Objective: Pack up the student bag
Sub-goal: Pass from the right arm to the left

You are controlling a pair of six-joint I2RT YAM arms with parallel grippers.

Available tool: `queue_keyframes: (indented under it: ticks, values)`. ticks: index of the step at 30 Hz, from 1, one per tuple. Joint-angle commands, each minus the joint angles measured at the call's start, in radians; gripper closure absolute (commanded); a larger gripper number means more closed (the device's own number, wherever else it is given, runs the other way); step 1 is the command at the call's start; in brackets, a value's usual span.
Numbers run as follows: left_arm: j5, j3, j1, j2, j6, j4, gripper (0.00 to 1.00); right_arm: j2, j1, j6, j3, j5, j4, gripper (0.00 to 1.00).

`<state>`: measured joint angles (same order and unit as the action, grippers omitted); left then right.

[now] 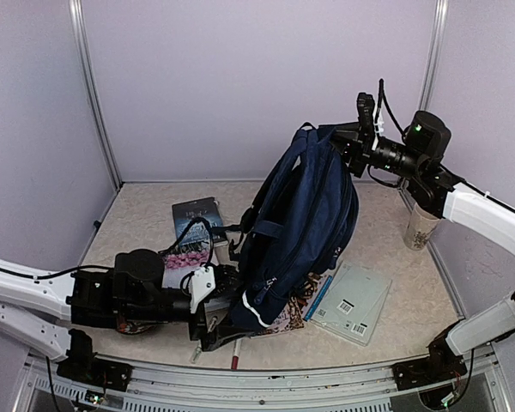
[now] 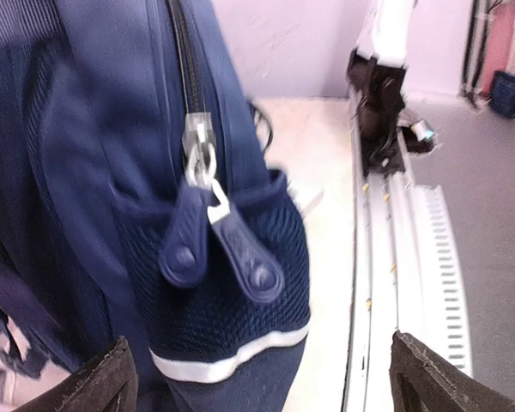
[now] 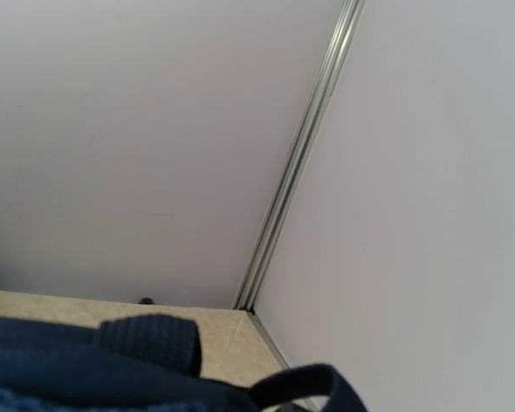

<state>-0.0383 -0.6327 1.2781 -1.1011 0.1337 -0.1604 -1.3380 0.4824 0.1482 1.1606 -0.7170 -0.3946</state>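
The bag's white-trimmed lower corner (image 1: 254,314) (image 2: 232,365) gets my left gripper next, which moves toward the right in the top view onto it, because only the bag's top is held.
The student bag (image 1: 300,232), navy blue with a white trim line, hangs tilted above the middle of the table. Its top hangs from my right gripper (image 1: 354,144), which is shut on the fabric there. In the right wrist view a dark strap (image 3: 309,386) and navy cloth show only along the bottom edge, below the white walls, and the fingers are hidden. My left gripper (image 1: 216,322) sits at the bag's lower front corner, open, with its dark fingertips (image 2: 112,378) wide apart on either side of the mesh pocket (image 2: 215,318). Two navy zipper pulls (image 2: 223,249) dangle just above it, untouched.
A dark book (image 1: 195,215) and a pink floral book (image 1: 187,249) lie left of the bag. A pale notebook with barcodes (image 1: 354,300) lies to its right. A paper cup (image 1: 421,227) stands at the right wall. A pen (image 1: 237,352) lies near the front rail.
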Motion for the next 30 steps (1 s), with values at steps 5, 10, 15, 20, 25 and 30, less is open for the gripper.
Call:
queue_keyframes:
  ticks: [5,10,15,20,25,30]
  values:
    - [0.467,-0.027,0.048,-0.222,-0.029,-0.158,0.01,-0.016,0.005,-0.063,0.012,-0.012,-0.033,1.0]
    - [0.472,-0.049,0.042,-0.299,0.069,-0.252,0.05,-0.013,0.005,-0.066,0.012,-0.038,-0.022,1.0]
    - [0.414,-0.054,0.048,-0.308,0.133,-0.245,0.99,0.007,0.005,-0.05,0.003,0.002,0.05,1.0]
    - [0.525,-0.008,0.059,-0.236,0.136,-0.35,1.0,0.069,0.005,-0.026,-0.015,0.266,0.332,0.35]
    - [0.439,-0.063,0.014,-0.185,0.097,-0.327,1.0,0.177,0.005,-0.088,-0.056,0.623,0.619,0.08]
    - [0.361,-0.215,-0.1,-0.205,-0.128,-0.213,1.0,0.226,0.004,-0.122,0.028,0.751,0.884,0.08]
